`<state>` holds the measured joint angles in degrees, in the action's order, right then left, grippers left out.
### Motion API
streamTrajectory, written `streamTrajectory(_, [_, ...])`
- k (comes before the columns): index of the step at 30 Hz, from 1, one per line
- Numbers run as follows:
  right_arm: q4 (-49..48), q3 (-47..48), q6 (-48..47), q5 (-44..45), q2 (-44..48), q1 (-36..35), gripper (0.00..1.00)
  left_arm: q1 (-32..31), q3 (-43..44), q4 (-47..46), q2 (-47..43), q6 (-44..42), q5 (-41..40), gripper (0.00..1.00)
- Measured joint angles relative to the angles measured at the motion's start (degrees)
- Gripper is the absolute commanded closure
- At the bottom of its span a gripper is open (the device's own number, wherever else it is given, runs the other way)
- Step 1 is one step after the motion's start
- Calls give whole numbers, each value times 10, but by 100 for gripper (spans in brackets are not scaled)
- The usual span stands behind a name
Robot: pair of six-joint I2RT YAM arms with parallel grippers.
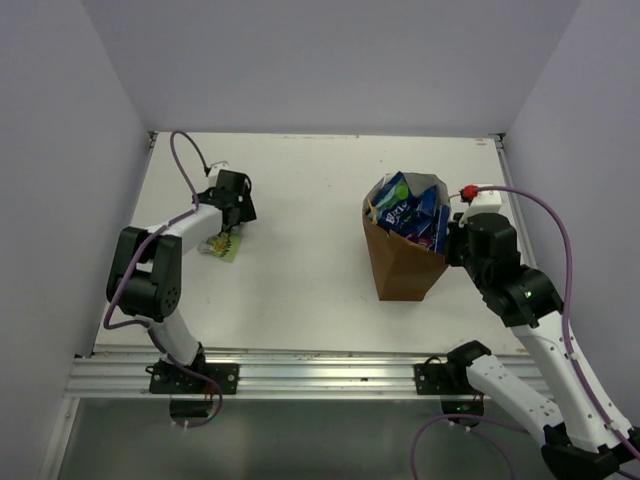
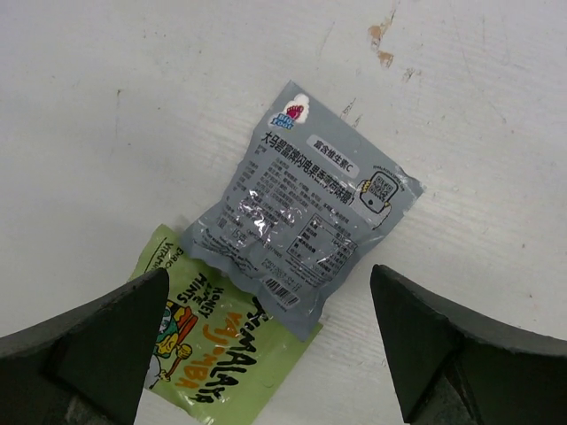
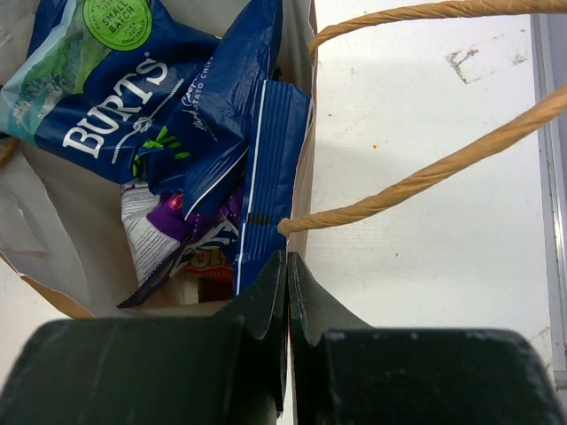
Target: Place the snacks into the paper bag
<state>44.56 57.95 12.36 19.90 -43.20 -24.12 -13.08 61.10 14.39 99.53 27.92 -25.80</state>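
The grey foil packet (image 2: 306, 217) gets my left gripper coming down and closing on it next, since it lies partly over the green mints packet (image 2: 208, 341).
The brown paper bag (image 1: 405, 265) stands upright right of centre, holding several snacks, among them blue crisp packets (image 3: 106, 97) and a purple one (image 3: 190, 221). My right gripper (image 1: 452, 235) is shut on the bag's right rim (image 3: 306, 177), its jaws (image 3: 287, 261) pinched on the wall just below a string handle (image 3: 416, 181). My left gripper (image 1: 228, 225) is open, hovering over two flat packets on the table at the left: a grey foil packet (image 2: 306, 217) lying partly on a green mints packet (image 2: 208, 341). The gripper (image 2: 270, 283) straddles them without touching them.
The white table (image 1: 300, 200) is boxed in by pale walls at the back and sides. An aluminium rail (image 1: 300, 370) runs along the near edge by the arm bases. The string handle (image 3: 399, 13) arches over the table right of the bag.
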Motion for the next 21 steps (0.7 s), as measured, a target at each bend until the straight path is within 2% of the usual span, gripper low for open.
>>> streamTrajectory(9, [-1, 0, 0, 0, -3, 0, 100, 33, -8, -74, 29, -11, 49, 1])
streamTrajectory(12, [-1, 0, 0, 0, -3, 0, 100, 36, -8, -78, 54, -13, 60, 4])
streamTrajectory(14, [-1, 0, 0, 0, -3, 0, 100, 36, -8, -84, 66, -16, 66, 20])
streamTrajectory(16, [-1, 0, 0, 0, -3, 0, 100, 36, -6, -90, 67, -15, 75, 44])
streamTrajectory(18, [-1, 0, 0, 0, -3, 0, 100, 36, -5, -93, 68, -17, 79, 57])
streamTrajectory(19, [-1, 0, 0, 0, -3, 0, 100, 36, -5, -94, 68, -18, 81, 74])
streamTrajectory(21, [-1, 0, 0, 0, -3, 0, 100, 36, -2, -100, 67, -16, 82, 95])
